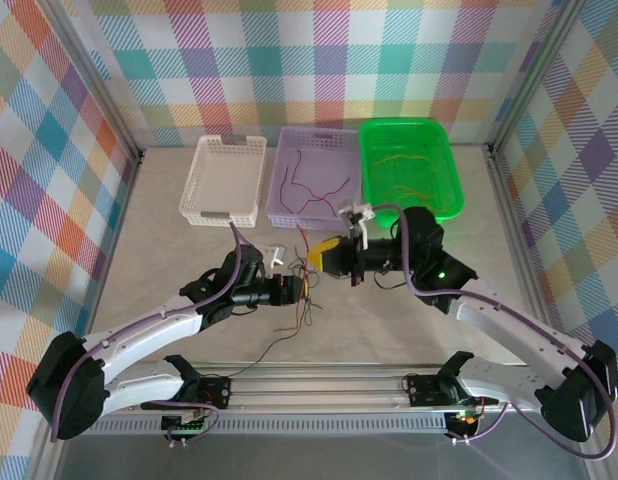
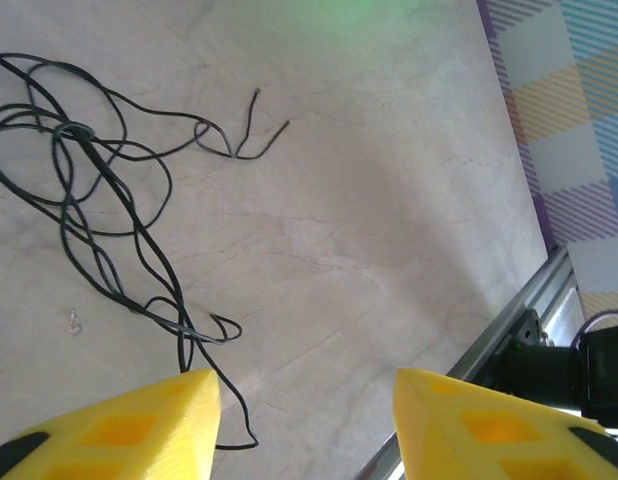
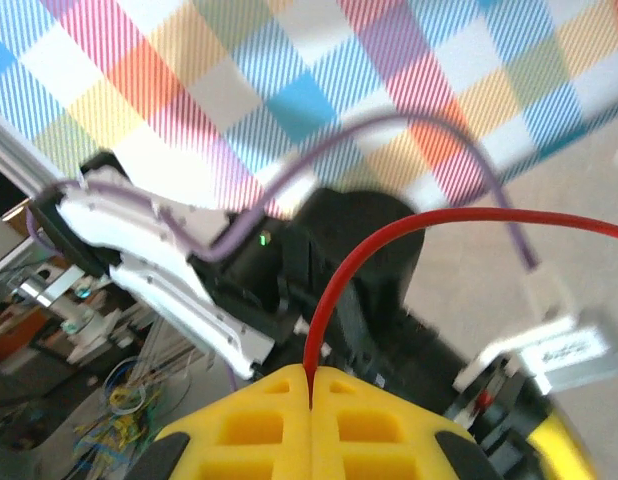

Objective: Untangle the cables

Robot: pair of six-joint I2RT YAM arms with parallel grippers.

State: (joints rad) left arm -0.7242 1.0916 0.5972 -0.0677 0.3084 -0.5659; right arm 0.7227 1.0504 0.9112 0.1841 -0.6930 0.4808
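Note:
My right gripper carries this red cable outward over the bottom of the purple basket [image 1: 323,170] next and releases it, since the basket stands there with red cables inside.
My right gripper [image 1: 317,258] hangs over the table's middle, shut on a red cable [image 3: 389,235] that arches up out of its closed yellow fingertips [image 3: 311,372]. Just left of it and lower, my left gripper [image 1: 297,290] sits by a small tangle of cables [image 1: 309,292]. In the left wrist view a heap of looped black cables [image 2: 89,200] lies on the table to the upper left. The left gripper [image 2: 304,385] is open above bare table, and one black strand runs past its left finger [image 2: 139,430] without being held.
Three baskets stand in a row at the back: white [image 1: 224,180], purple [image 1: 286,160] with red cables in it, green [image 1: 444,170] with yellow ones. A black strand [image 1: 279,345] trails toward the metal rail [image 1: 319,385] at the near edge.

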